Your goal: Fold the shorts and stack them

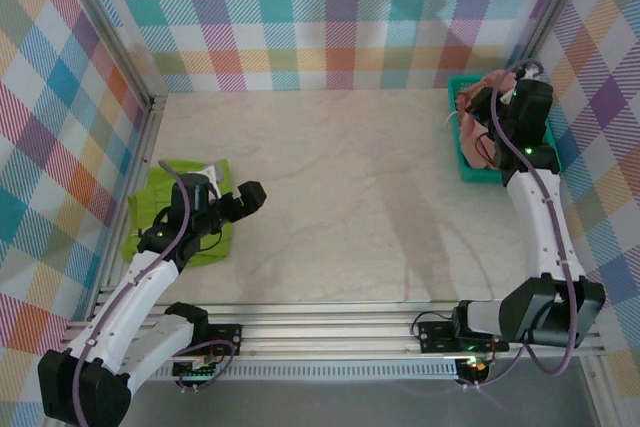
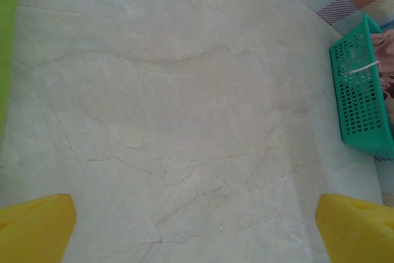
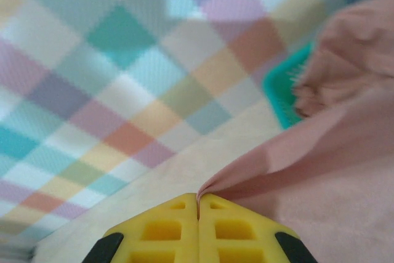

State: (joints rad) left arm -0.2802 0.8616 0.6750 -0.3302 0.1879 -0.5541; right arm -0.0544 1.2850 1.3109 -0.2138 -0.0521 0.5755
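Observation:
I should lift my right gripper next and swing it over the middle of the tabletop, toward my left gripper, and let go of the fold, because that place is bare.
The lime green shorts (image 1: 175, 209) lie folded at the table's left edge, partly under my left arm; a strip of them (image 2: 6, 47) shows at the left of the left wrist view. My left gripper (image 1: 250, 197) hovers just right of them, open and holding nothing, yellow fingertips (image 2: 37, 226) wide apart. The salmon pink shorts (image 1: 478, 117) sit bunched in the teal basket (image 1: 470, 169) at the back right. My right gripper (image 3: 197, 198) is shut on a pinched fold of the pink shorts (image 3: 320, 158), pulling the cloth taut up out of the basket (image 3: 284, 93).
Plaid walls enclose the table on three sides. The teal basket (image 2: 360, 100) stands against the right wall. A metal rail (image 1: 330, 322) runs along the near edge by the arm bases. The marbled tabletop (image 1: 340, 197) stretches between the two arms.

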